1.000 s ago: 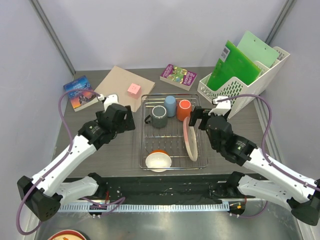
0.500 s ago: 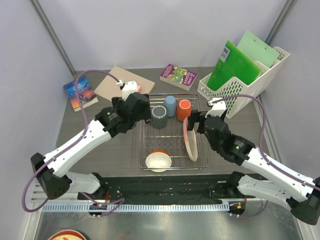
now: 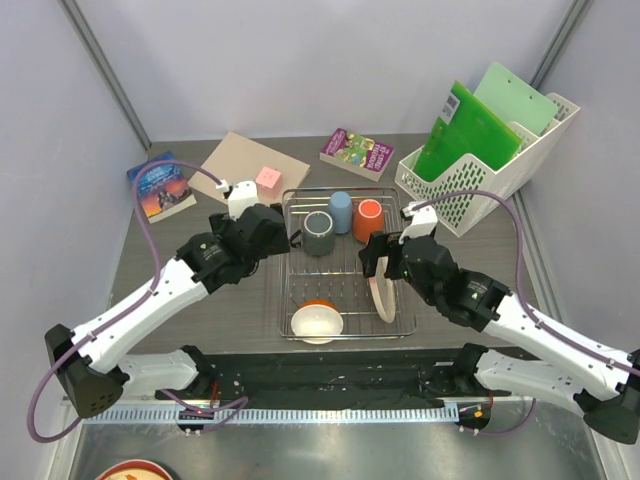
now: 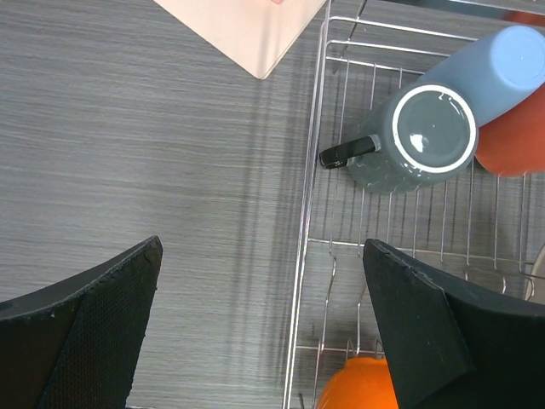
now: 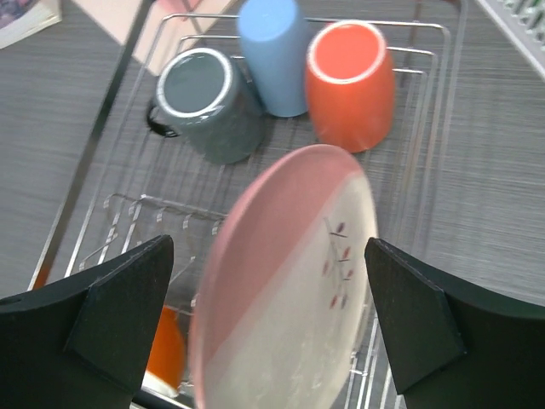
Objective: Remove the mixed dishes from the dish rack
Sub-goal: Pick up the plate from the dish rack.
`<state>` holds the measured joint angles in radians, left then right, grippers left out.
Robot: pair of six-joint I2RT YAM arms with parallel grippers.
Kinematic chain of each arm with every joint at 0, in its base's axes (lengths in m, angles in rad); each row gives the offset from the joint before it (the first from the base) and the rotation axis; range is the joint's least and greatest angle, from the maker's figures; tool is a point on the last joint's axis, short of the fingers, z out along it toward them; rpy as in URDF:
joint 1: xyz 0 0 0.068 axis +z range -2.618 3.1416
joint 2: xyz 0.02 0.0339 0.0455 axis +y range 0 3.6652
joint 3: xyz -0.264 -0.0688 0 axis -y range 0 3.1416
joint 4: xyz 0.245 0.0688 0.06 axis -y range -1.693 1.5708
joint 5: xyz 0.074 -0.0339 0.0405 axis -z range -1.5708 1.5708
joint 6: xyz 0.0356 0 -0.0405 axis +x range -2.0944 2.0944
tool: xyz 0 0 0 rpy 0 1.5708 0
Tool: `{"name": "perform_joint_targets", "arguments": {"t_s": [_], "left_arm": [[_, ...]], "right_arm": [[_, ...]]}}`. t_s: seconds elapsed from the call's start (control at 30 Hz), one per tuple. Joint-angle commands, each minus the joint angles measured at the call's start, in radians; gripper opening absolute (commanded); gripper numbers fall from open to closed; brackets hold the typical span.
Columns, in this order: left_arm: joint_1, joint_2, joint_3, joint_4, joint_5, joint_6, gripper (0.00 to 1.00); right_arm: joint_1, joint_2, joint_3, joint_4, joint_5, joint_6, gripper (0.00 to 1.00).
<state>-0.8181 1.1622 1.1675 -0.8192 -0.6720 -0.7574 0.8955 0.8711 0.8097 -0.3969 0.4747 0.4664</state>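
Note:
The pink plate's upper rim is below my right gripper and lined up between its open fingers. I should lower the fingers over both sides of the plate's rim next and close them.
The silver wire dish rack holds a dark grey mug, a light blue cup and an orange mug at its back. A pink plate stands on edge at its right, and a white bowl with an orange outside sits at its front. My left gripper is open and empty over the rack's left rim, near the grey mug. My right gripper is open above the plate, with a jaw on each side and clear of it.
A white perforated file holder with green folders stands at the back right. Two books, a tan board and a pink block lie behind and left of the rack.
My left arm swung toward the rack's back left corner, then drew back slightly to its left rim. My right gripper moved left and now sits over the plate.

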Motion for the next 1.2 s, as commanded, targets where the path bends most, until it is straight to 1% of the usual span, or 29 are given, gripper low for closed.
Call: {"name": "perform_joint_targets", "arguments": {"t_s": [0.0,0.1,0.2,0.23,0.33,0.57,0.8,0.83,0.9,0.93,1.0,1.03,1.1,1.13,1.17], "left_arm": [[0.002,-0.022,-0.028,0.017,-0.021,-0.040,1.00],[0.002,-0.036,-0.051,0.020,-0.018,-0.048,1.00],[0.002,-0.050,-0.071,0.025,-0.011,-0.060,1.00],[0.002,-0.053,-0.077,0.023,-0.009,-0.065,1.00],[0.002,-0.067,-0.095,0.023,-0.005,-0.074,1.00],[0.000,-0.090,-0.129,0.029,0.003,-0.089,1.00],[0.000,-0.096,-0.155,0.028,0.012,-0.105,1.00],[0.000,-0.096,-0.158,0.028,0.014,-0.108,1.00],[0.000,-0.099,-0.164,0.028,0.017,-0.109,1.00],[0.002,-0.099,-0.167,0.028,0.017,-0.112,1.00],[0.002,-0.099,-0.173,0.028,0.017,-0.112,1.00],[0.002,-0.101,-0.175,0.029,0.018,-0.117,1.00],[0.002,-0.099,-0.178,0.032,0.022,-0.117,1.00],[0.002,-0.098,-0.180,0.032,0.023,-0.118,1.00],[0.002,-0.098,-0.180,0.032,0.023,-0.118,1.00]], "right_arm": [[0.054,0.028,0.080,-0.003,-0.021,0.031,0.99],[0.115,0.089,0.103,-0.032,0.021,0.046,0.97],[0.166,0.163,0.118,-0.091,0.106,0.089,0.90],[0.175,0.173,0.120,-0.120,0.157,0.103,0.85],[0.200,0.187,0.105,-0.152,0.225,0.165,0.77],[0.201,0.193,0.092,-0.220,0.309,0.225,0.72],[0.206,0.239,0.089,-0.250,0.318,0.244,0.67],[0.207,0.247,0.089,-0.249,0.318,0.244,0.63],[0.209,0.249,0.092,-0.249,0.318,0.242,0.60],[0.212,0.249,0.092,-0.246,0.320,0.242,0.55],[0.215,0.249,0.097,-0.243,0.318,0.235,0.50],[0.215,0.247,0.100,-0.243,0.320,0.233,0.44],[0.218,0.244,0.106,-0.241,0.317,0.227,0.41],[0.218,0.244,0.108,-0.238,0.317,0.225,0.33],[0.218,0.243,0.114,-0.240,0.315,0.221,0.31]]}}
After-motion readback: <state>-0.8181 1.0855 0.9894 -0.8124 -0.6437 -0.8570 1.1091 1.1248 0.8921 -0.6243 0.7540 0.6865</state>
